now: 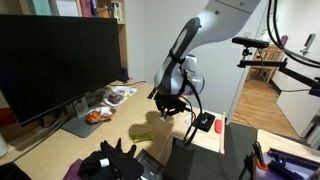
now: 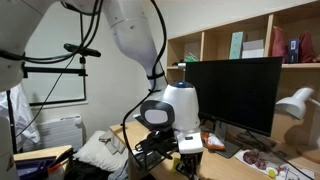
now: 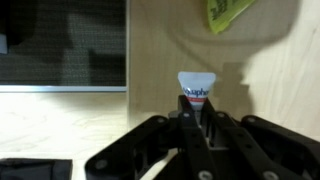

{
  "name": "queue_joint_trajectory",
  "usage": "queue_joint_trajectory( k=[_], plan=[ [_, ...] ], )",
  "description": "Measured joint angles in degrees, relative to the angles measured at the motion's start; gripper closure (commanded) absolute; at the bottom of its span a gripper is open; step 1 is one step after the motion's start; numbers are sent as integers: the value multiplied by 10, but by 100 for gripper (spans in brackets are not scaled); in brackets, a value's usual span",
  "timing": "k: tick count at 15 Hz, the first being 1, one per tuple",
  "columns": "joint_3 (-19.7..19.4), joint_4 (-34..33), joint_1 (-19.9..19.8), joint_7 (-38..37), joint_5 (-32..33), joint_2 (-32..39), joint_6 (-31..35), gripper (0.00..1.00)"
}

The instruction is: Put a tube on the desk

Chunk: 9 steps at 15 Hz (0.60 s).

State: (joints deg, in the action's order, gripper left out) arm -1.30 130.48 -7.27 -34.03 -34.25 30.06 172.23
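Observation:
I will next carry the tube point(image 3: 196, 88) in my gripper toward the monitor and lower it onto the wood beside the yellow-green object, as the tube hangs near the desk's edge.
My gripper point(image 3: 196, 112) is shut on a white tube point(image 3: 196, 88) with blue lettering and a red band; the tube's flat end sticks out past the fingertips. In the wrist view the light-brown wooden desk point(image 3: 160, 50) lies beneath it. In both exterior views the gripper point(image 1: 168, 104) point(image 2: 192, 174) hangs a little above the desk point(image 1: 115, 128), near its end, right of the big black monitor point(image 1: 60, 62) in the first and left of it in the second. The tube itself shows as a small white shape at the fingertips in the first exterior view.
A yellow-green object point(image 1: 143, 136) lies on the desk close to the gripper; it also shows in the wrist view point(image 3: 226, 12). An orange-and-white object and a white tray of small things sit by the monitor stand. A black cloth point(image 1: 110, 160) lies at the front. A black box point(image 1: 204, 123) sits by the desk end.

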Motion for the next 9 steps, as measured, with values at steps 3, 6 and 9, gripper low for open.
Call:
queue_joint_trajectory(
  k=[3,6,9],
  plan=[
    [-38,-40,78,-92,2,26,-1,90],
    [-92,-81,155,-173,11,57,-19,90],
    [-128,-126,196,-257,58,89,-64,90]
  ],
)
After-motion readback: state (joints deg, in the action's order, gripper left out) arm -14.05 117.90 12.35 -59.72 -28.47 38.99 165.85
